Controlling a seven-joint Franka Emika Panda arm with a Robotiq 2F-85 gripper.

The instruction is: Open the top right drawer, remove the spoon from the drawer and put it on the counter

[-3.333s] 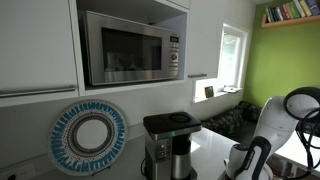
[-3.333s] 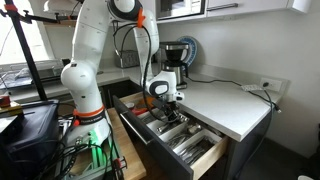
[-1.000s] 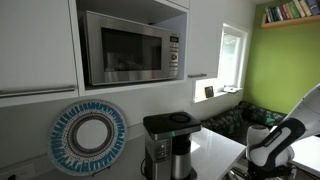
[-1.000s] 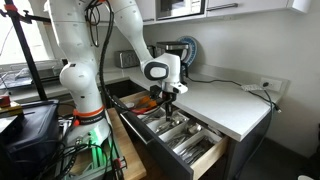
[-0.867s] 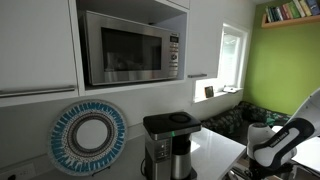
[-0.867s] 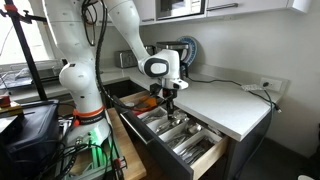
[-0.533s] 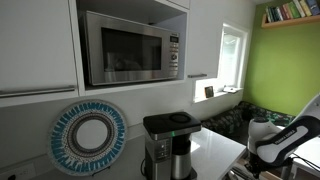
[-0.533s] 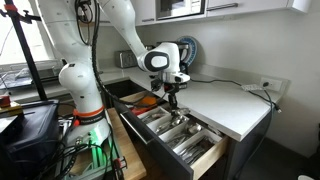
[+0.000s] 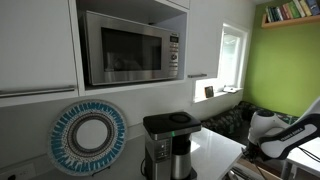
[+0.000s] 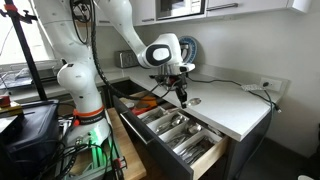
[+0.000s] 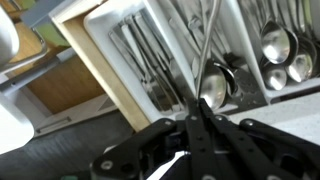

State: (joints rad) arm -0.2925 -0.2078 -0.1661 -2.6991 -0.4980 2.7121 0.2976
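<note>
My gripper will next carry the handle outward past the drawer [image 10: 172, 132], lower it onto the bare white counter and let go, as the spoon has clear room there.
My gripper [image 10: 181, 90] is shut on a metal spoon [image 10: 190, 100] and holds it just above the near edge of the glossy white counter [image 10: 235, 112], beside the open top drawer [image 10: 172, 132]. In the wrist view the closed fingers [image 11: 197, 108] pinch the spoon [image 11: 211, 86] near its bowl, with its thin handle running upward. The drawer's cutlery tray [image 11: 150, 50] with forks and several spoons [image 11: 276, 45] lies below. In an exterior view the forearm and wrist [image 9: 266, 133] show at the right, with part of the black gripper below them.
A coffee machine [image 10: 176, 52] stands on the counter behind the gripper and also shows in an exterior view [image 9: 168, 146]. A microwave [image 9: 130, 45] is in the wall cabinet. A round blue-and-white plate [image 9: 88, 136] leans against the wall. A cable [image 10: 255, 90] lies on the counter.
The gripper has risen out of the open drawer with the spoon and moved sideways to the counter's edge. The drawer has stayed open.
</note>
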